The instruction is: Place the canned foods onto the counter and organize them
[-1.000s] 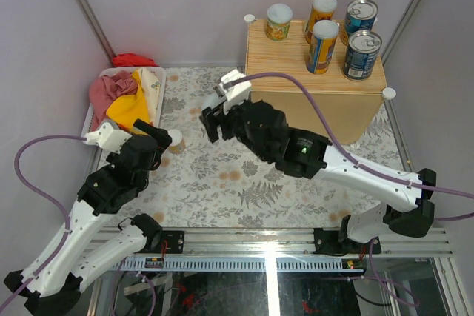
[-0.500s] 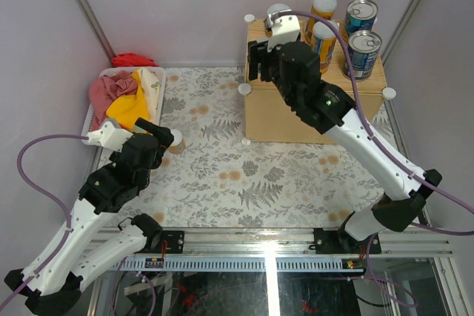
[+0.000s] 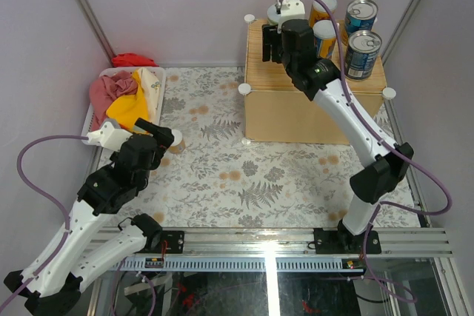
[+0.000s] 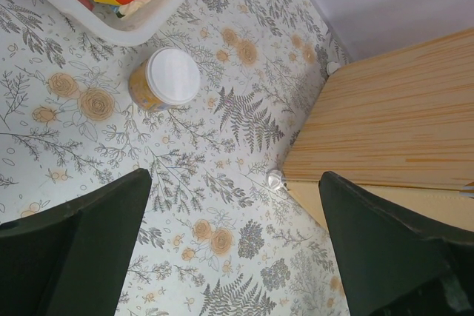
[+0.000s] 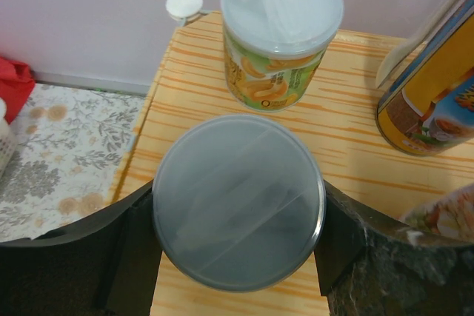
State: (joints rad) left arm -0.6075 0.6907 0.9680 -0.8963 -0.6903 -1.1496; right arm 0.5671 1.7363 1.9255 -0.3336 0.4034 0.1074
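My right gripper should next go down a little and release the short pale-lidded can on the wood-grain counter spot beside the green-and-yellow can, because that spot is below the gripper.
In the right wrist view my right gripper (image 5: 238, 209) is shut on a can with a pale translucent lid (image 5: 238, 201), over the wood-grain counter (image 5: 355, 135); I cannot tell whether the can touches it. Just beyond stands a short green-and-yellow can (image 5: 280, 31). From above, the right gripper (image 3: 272, 42) is at the counter's (image 3: 311, 105) far left, beside two orange jars (image 3: 324, 35) and two blue tins (image 3: 362, 55). My left gripper (image 4: 233, 183) hangs open over the mat. A white-lidded orange jar (image 4: 167, 79) stands beyond it, next to the basket.
A white basket (image 3: 159, 90) of red and yellow cloths (image 3: 122, 101) sits at the left, with a red cloth (image 3: 133, 59) behind it. White knobs (image 3: 244, 89) mark the counter's corners. The floral mat (image 3: 244, 168) lies between the arms.
My right arm has swung from over the mat up to the counter's far left with the can in its grip. The left arm has stayed put.
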